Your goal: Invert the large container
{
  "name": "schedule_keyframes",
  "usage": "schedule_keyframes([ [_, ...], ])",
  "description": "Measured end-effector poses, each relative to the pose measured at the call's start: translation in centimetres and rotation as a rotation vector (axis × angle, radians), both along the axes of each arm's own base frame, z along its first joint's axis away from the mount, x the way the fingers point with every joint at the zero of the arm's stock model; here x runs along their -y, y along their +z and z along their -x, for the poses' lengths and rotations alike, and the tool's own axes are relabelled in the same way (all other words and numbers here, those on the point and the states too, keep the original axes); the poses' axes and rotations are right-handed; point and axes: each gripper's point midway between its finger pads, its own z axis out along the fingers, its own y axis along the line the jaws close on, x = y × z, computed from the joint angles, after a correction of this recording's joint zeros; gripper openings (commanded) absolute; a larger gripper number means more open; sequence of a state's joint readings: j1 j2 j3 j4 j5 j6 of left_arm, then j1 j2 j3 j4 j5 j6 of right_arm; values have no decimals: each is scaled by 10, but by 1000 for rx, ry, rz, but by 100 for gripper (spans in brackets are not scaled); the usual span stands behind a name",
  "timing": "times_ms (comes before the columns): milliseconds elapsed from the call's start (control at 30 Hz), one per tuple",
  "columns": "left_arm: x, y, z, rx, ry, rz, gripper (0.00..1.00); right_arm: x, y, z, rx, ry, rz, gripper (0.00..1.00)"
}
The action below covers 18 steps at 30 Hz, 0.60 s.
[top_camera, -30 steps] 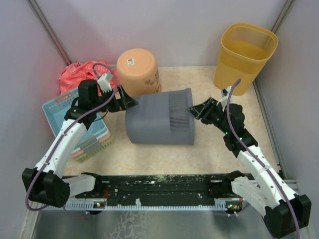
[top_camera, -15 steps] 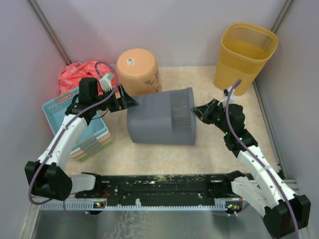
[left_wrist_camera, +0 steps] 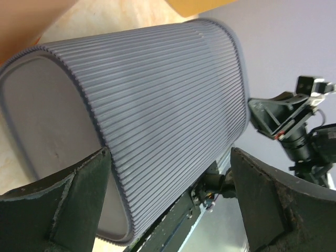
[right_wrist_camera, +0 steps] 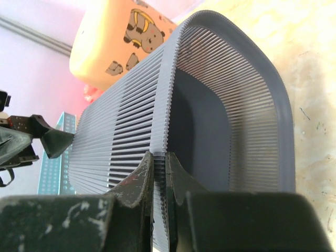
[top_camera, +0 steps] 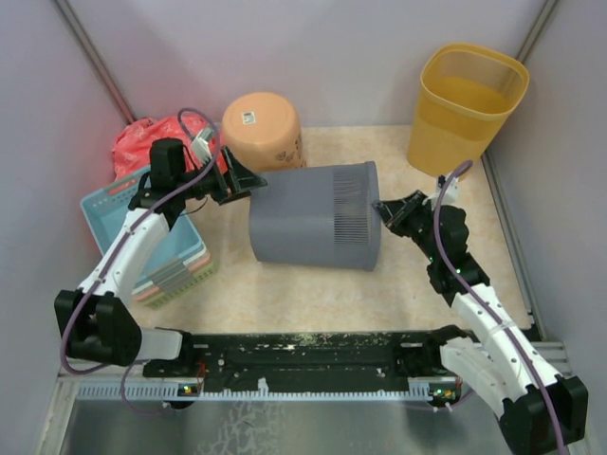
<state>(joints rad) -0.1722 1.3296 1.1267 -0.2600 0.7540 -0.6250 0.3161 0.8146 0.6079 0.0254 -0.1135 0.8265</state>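
Note:
The container's opening faces sideways. My right gripper should bring the container's rim down toward the floor and pull it back toward the black bar before it opens.
The large container [top_camera: 313, 227] is a grey ribbed bin lying on its side in the middle of the floor, with its mouth to the right and its flat base to the left. My right gripper [top_camera: 384, 213] is shut on the container's rim [right_wrist_camera: 167, 105], one finger inside the mouth and one outside, as the right wrist view shows [right_wrist_camera: 159, 155]. My left gripper [top_camera: 248, 180] stands open at the base end. In the left wrist view the container [left_wrist_camera: 157, 100] fills the space between its spread fingers [left_wrist_camera: 84, 184], with the far finger well off the ribbed wall.
An upturned orange bucket [top_camera: 264, 136] stands just behind the container. A yellow bin [top_camera: 467, 106] is at the back right. A blue basket [top_camera: 152, 237] and a red bag [top_camera: 142, 144] lie at the left. The black rail [top_camera: 313, 355] runs along the front.
My right gripper has closed on the container's rim. The container has shifted a little to the right and its mouth end has lifted. My left gripper has risen at the base end.

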Motion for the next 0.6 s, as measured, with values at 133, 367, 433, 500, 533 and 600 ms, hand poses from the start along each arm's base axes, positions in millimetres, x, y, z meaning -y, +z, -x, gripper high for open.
schedule_keyframes([
  [133, 6, 20, -12, 43, 0, 54, 96, 4, -3, -3, 5, -39, -48, 0],
  [367, 15, 42, -16, 88, -16, 127, 97, 14, -10, -3, 16, -115, -193, 0],
  [433, 19, 47, -16, 102, -28, 146, 97, 18, -13, -3, 18, -142, -237, 0],
  [500, 25, 54, -15, 122, -46, 166, 97, 23, -15, -2, 26, -171, -279, 0],
  [533, 28, 57, -15, 130, -55, 174, 98, 26, -17, -1, 28, -185, -296, 0],
  [600, 36, 64, -14, 154, -80, 190, 98, 32, -19, 1, 35, -221, -332, 0],
])
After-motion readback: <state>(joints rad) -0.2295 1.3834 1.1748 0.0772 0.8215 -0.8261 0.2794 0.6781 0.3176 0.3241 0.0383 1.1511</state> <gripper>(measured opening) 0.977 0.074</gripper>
